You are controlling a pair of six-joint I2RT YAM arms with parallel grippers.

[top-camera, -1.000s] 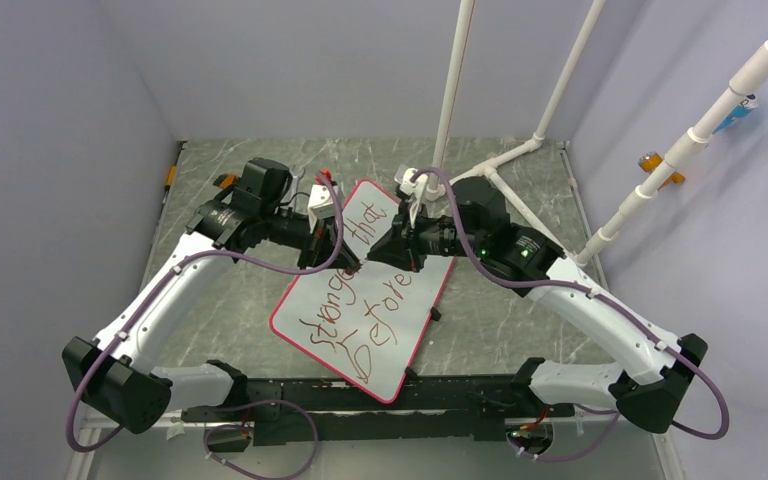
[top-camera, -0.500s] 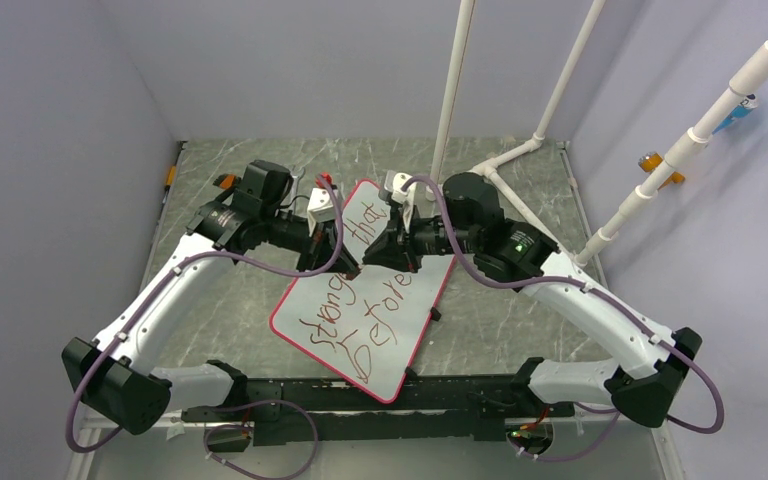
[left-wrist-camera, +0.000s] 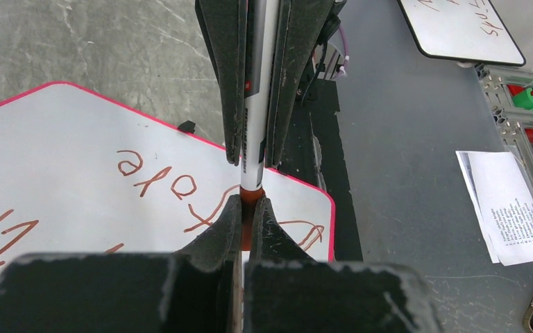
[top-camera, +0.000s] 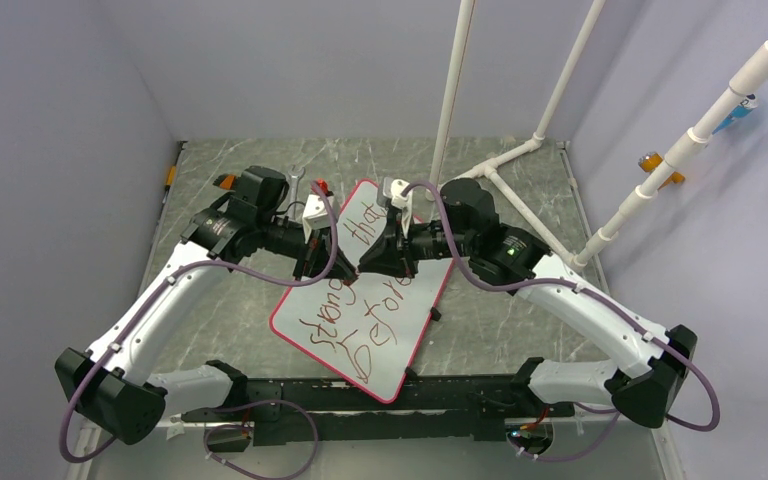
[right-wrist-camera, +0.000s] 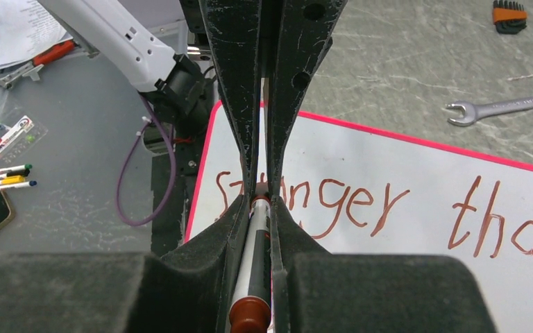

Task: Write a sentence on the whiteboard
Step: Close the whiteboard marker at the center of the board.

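Observation:
The robot will carry the marker (left-wrist-camera: 255,139) across with its right gripper, lower it and release it, as bare marble by the whiteboard's clips lies below and to the gripper's right in the top view.
The whiteboard (top-camera: 405,335), white with a pink-red rim, lies tilted on the table between the arms. The sentence (top-camera: 360,320) is in dark-red handwriting; "that" (right-wrist-camera: 500,225) and "before" (left-wrist-camera: 159,180) are readable. Both grippers meet tip to tip above the board's upper half. My left gripper (left-wrist-camera: 250,202) is shut on the brown-red cap end (left-wrist-camera: 251,208) of a white marker (left-wrist-camera: 255,139). My right gripper (right-wrist-camera: 260,202) is shut on the marker's barrel (right-wrist-camera: 253,263), whose brown-red tail plug shows near the camera. In the top view the marker is hidden between the fingers.
A steel wrench (right-wrist-camera: 500,107) and an orange tool holder (right-wrist-camera: 509,12) lie on the marble table beyond the board. A white pipe frame (top-camera: 520,150) stands at the back right. Small black clips (top-camera: 434,314) sit on the board's right edge. The black base rail (top-camera: 360,400) runs along the near edge.
Both grippers have moved left together over the board, still joined on the marker. The word "that" is still readable beside the right arm.

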